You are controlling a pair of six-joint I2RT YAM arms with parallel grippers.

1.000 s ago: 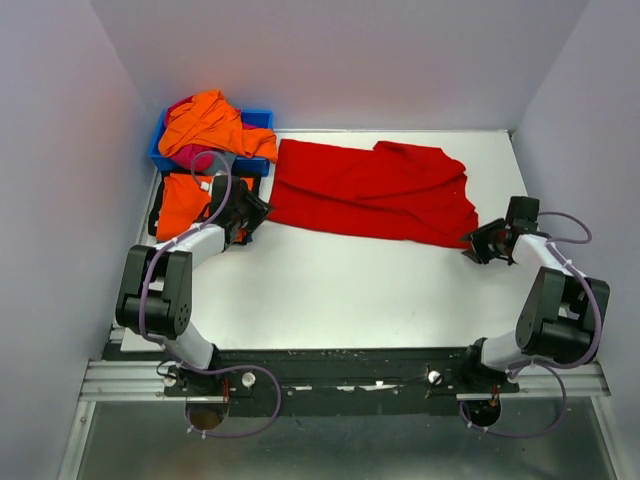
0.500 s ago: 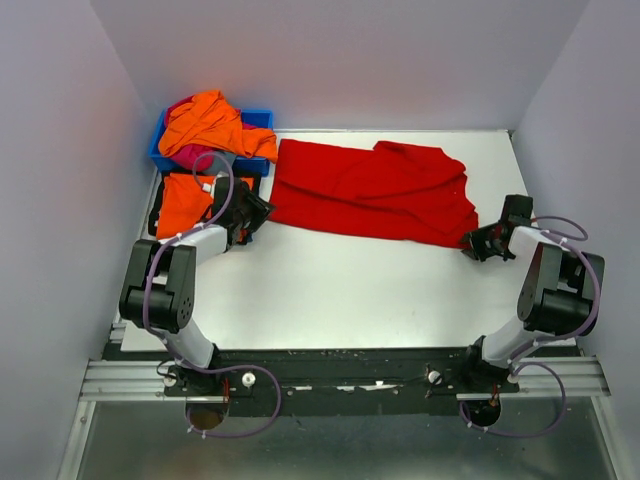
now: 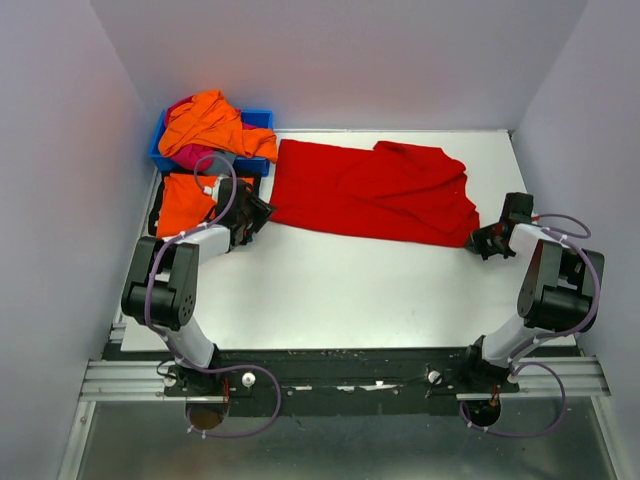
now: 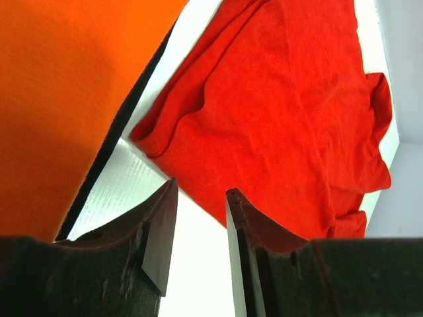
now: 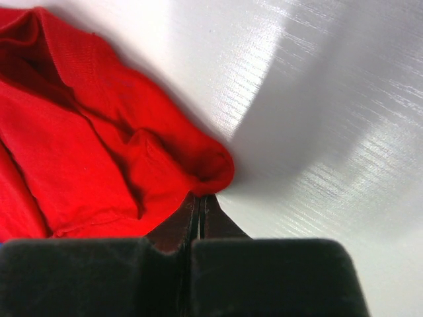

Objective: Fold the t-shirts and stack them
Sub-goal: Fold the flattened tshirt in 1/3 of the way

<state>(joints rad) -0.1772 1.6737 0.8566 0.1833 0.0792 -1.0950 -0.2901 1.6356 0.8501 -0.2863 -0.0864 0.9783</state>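
Observation:
The red t-shirt's corner (image 3: 275,219) (image 4: 152,142) beside the mat is below my gripper's fingers, to their left in the wrist view. My left gripper will next go down and shift onto that corner.
A bright red t-shirt (image 3: 370,190) lies spread flat across the back of the white table. My left gripper (image 3: 258,212) is open at its lower left corner; in the left wrist view (image 4: 201,186) bare table shows between the fingers, and the red cloth (image 4: 277,112) lies just beyond their tips. My right gripper (image 3: 478,240) is low at the shirt's lower right corner. In the right wrist view (image 5: 200,196) its fingers are pressed together, tips touching the bunched red corner (image 5: 211,168), with no cloth visible between them.
A folded orange shirt (image 3: 182,200) lies on a black mat (image 4: 112,152) left of my left gripper. Behind it a blue bin (image 3: 258,118) holds a crumpled orange shirt (image 3: 210,125) and a magenta one (image 3: 190,155). Grey walls close in on both sides.
The right arm's elbow has swung in and its gripper has edged closer to the shirt's corner. The left gripper has shifted slightly. The red shirt has not moved.

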